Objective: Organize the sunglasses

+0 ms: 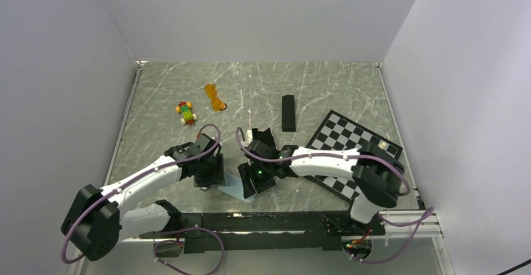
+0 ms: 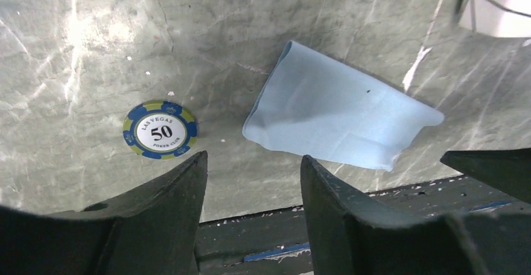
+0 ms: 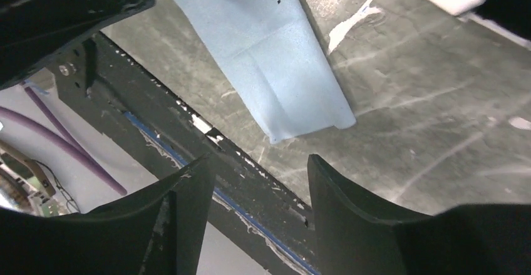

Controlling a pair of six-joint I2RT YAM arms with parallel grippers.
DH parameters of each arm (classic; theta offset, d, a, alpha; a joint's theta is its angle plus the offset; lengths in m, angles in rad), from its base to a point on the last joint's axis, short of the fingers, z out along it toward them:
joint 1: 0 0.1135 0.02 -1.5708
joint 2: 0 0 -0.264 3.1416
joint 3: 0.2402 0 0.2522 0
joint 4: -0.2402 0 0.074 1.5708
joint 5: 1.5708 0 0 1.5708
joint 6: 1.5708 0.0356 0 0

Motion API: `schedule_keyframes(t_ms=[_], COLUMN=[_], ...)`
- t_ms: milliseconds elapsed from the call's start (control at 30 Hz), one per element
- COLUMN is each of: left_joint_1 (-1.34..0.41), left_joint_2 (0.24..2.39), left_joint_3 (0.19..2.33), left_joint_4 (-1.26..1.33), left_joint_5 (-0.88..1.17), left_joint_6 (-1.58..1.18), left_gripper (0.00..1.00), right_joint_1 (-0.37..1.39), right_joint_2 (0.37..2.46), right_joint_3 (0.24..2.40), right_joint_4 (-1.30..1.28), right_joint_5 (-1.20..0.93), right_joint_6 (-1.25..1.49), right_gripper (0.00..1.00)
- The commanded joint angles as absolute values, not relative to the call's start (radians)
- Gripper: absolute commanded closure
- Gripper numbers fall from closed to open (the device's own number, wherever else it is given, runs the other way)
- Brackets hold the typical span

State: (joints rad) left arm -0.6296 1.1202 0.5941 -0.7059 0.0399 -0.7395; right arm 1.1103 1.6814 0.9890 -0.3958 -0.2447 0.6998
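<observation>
The cloth's near corner by the poker chip is below my left gripper and outward of it, so my left gripper will next ease outward and down to close on that corner.
The orange translucent sunglasses (image 1: 215, 98) lie at the back of the table, far from both arms. Both grippers hover near the table's front edge over a folded light-blue cloth (image 1: 232, 188). My left gripper (image 1: 211, 181) is open with nothing between its fingers. In the left wrist view the left gripper (image 2: 253, 159) stands just short of the cloth (image 2: 338, 115). My right gripper (image 1: 253, 186) is also open and empty. In the right wrist view the right gripper (image 3: 260, 159) hangs over the table's front edge, with the cloth (image 3: 263, 56) ahead of it.
A black oblong case (image 1: 288, 113) lies behind the right arm. A small toy car (image 1: 185, 113) sits at the back left. A checkerboard (image 1: 341, 138) covers the right side. A poker chip (image 2: 160, 129) lies left of the cloth. The black front rail (image 3: 188, 124) runs under the grippers.
</observation>
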Motion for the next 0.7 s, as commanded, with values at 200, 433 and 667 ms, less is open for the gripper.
schedule_keyframes(t_ms=[200, 433, 667], left_joint_1=[-0.627, -0.627, -0.627], left_joint_2=[1.154, 1.258, 1.285], left_joint_3=[0.607, 0.611, 0.585], left_joint_4=[-0.556, -0.535, -0.532], left_joint_5=[0.065, 0.068, 0.07], left_joint_6=[-0.69, -0.671, -0.668], left_gripper=[0.38, 0.45, 0.49], right_joint_1=[1.075, 1.076, 1.082], right_joint_2=[1.453, 1.494, 1.534], right_joint_3=[0.822, 0.807, 0.817], right_joint_4=[-0.287, -0.278, -0.259], right_joint_5=[-0.021, -0.056, -0.086], right_joint_6=[0.868, 0.888, 0.89], right_gripper=[0.38, 0.42, 0.45])
